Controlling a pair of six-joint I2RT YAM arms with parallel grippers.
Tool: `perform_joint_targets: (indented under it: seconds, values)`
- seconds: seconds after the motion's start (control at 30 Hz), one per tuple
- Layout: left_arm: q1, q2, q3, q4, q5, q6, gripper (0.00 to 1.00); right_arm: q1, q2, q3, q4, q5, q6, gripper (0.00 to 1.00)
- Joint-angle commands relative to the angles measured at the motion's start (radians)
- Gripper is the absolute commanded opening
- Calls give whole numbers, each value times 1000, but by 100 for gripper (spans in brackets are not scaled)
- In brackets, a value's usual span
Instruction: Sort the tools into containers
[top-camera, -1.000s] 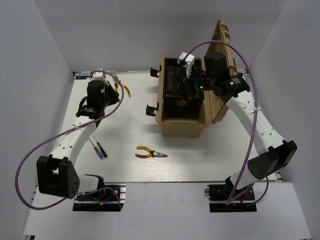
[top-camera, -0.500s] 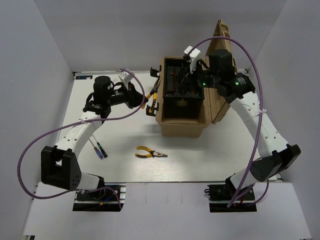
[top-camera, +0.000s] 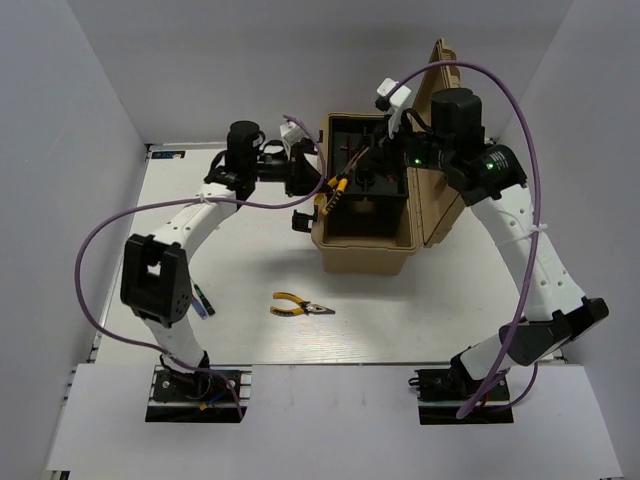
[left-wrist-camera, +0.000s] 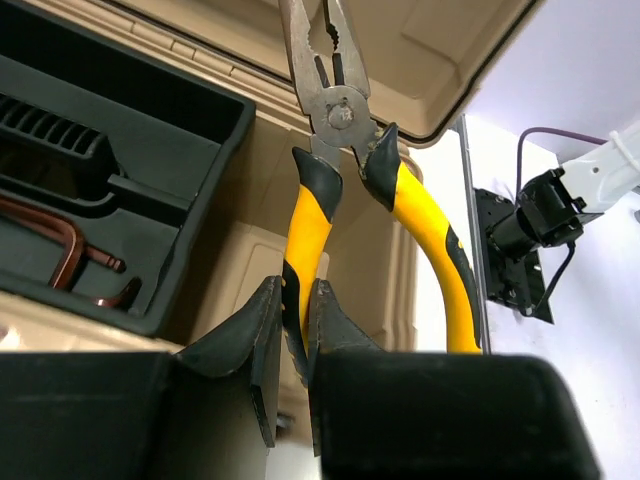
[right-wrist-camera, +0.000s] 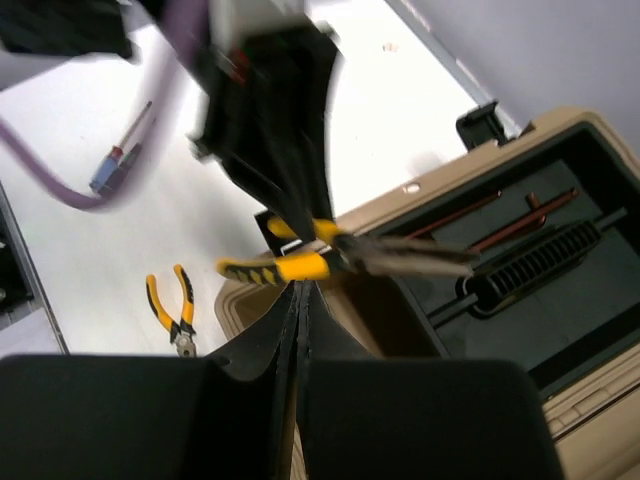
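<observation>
My left gripper carries the pliers over the box's open section (top-camera: 370, 219) (left-wrist-camera: 240, 272) next, below the gripper and to its right in the top view, then lowers and releases them.
The tan toolbox (top-camera: 365, 255) stands open at the back, its black inner tray (top-camera: 365, 185) showing. My left gripper (top-camera: 318, 182) hovers at the box's left rim, shut on one handle of yellow-handled pliers (top-camera: 336, 188). In the left wrist view the gripper (left-wrist-camera: 295, 300) pinches that handle of the pliers (left-wrist-camera: 310, 220), whose nose points into the box. My right gripper (right-wrist-camera: 298, 290) is shut with nothing in it and hangs over the tray (right-wrist-camera: 560, 290), just above the held pliers (right-wrist-camera: 330, 262). Dark hex keys (left-wrist-camera: 60, 240) lie in the tray.
A second pair of yellow pliers (top-camera: 300, 306) lies on the table in front of the box. Small screwdrivers (top-camera: 204, 303) lie at the left, partly behind my left arm. The lid (top-camera: 447, 90) stands upright on the right. Black latches (top-camera: 303, 220) stick out from the left wall.
My left arm has swung from the table's far left to the toolbox's left rim, carrying the pliers. My right gripper has shifted slightly back over the box.
</observation>
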Motion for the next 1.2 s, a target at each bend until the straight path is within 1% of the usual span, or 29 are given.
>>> perform_joint_targets:
  seconds: [0.0, 0.2, 0.27, 0.37, 0.43, 0.47, 0.57, 0.8, 0.97, 1.03, 1.1, 1.13, 1.17]
  values:
    - [-35, 38, 92, -7, 63, 12, 0, -10, -45, 79, -17, -46, 10, 0]
    - [-96, 149, 183, -50, 43, 12, 0, -14, -46, 101, -26, -46, 24, 0]
    - [-128, 193, 228, -111, 9, 36, 0, -13, -54, 87, -25, -43, 25, 0]
    - [-141, 215, 279, -209, -57, 94, 0, -18, -60, 74, -28, -39, 24, 0]
    - [-159, 244, 310, -271, -112, 156, 0, -16, -69, 68, -28, -36, 25, 0]
    - [-168, 244, 345, -338, -127, 177, 0, -18, -68, 62, -28, -34, 24, 0]
    - [-178, 275, 409, -458, -190, 254, 0, -22, -69, 58, -25, -33, 22, 0]
    - [-196, 285, 434, -541, -320, 323, 0, -22, -72, 47, -19, -39, 30, 0]
    - [-217, 285, 443, -582, -374, 358, 0, -24, -80, 36, -17, -39, 30, 0]
    - [-218, 285, 443, -582, -390, 358, 3, -24, -79, 33, -15, -37, 33, 0]
    - [-227, 285, 443, -593, -411, 368, 12, -24, -79, 28, -12, -39, 31, 0]
    - [-227, 285, 443, -593, -420, 368, 20, -25, -82, 27, -11, -40, 31, 0]
    - [-236, 285, 443, -593, -434, 368, 25, -24, -82, 25, -11, -39, 31, 0]
